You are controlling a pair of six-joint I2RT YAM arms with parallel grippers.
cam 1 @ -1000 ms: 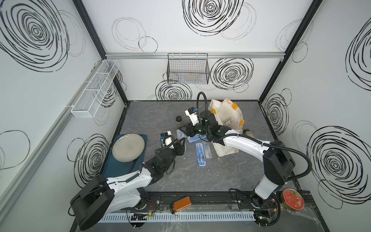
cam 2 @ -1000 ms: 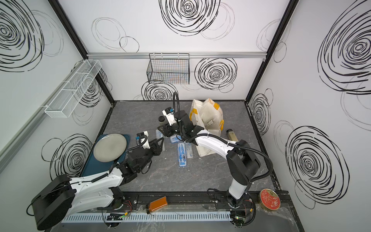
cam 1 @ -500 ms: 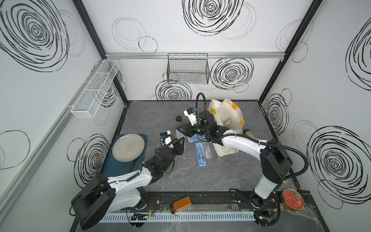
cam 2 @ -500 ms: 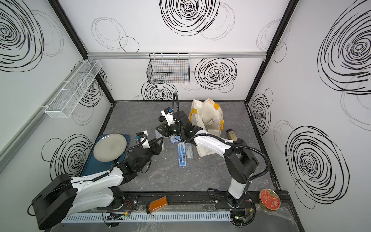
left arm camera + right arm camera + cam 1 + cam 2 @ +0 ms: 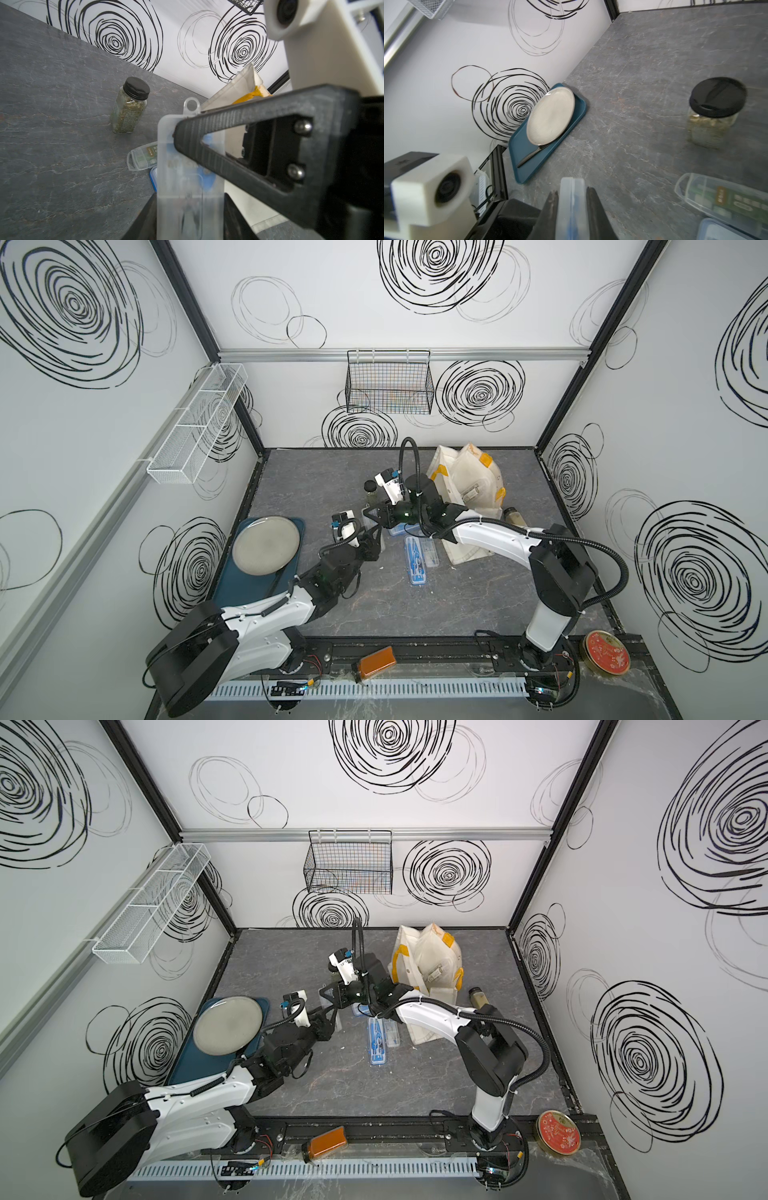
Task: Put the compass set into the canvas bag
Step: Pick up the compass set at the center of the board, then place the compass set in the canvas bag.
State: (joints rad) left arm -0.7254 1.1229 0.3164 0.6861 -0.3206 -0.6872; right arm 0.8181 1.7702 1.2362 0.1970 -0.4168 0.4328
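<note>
The canvas bag's opening (image 5: 472, 477) gapes between its handles, so my right gripper needs to swing outward over it, lower and release the compass set.
The compass set (image 5: 187, 158) is a translucent plastic case with a hang tab, holding a dark compass shape and a blue piece. It is held upright above the table by both grippers. My left gripper (image 5: 190, 216) is shut on its narrow side edges. My right gripper (image 5: 572, 203) is shut on the thin edge of the compass set (image 5: 572, 187). In both top views the grippers meet mid-table, the left gripper (image 5: 376, 533) just in front of the right gripper (image 5: 371, 516). The cream canvas bag (image 5: 469, 481) with orange handles lies behind the right arm, also in a top view (image 5: 432, 963).
A black-lidded spice jar (image 5: 371, 489) stands just behind the grippers. A small clear case with a green card (image 5: 720, 197) and an open blue case of drawing tools (image 5: 417, 560) lie nearby. A plate (image 5: 266, 549) rests on a blue tray (image 5: 232, 593) at the left. Another jar (image 5: 515, 516) lies right of the bag.
My right gripper has shifted a little left toward the left gripper and has closed its jaws on the case's edge. The left arm has kept still with its grip.
</note>
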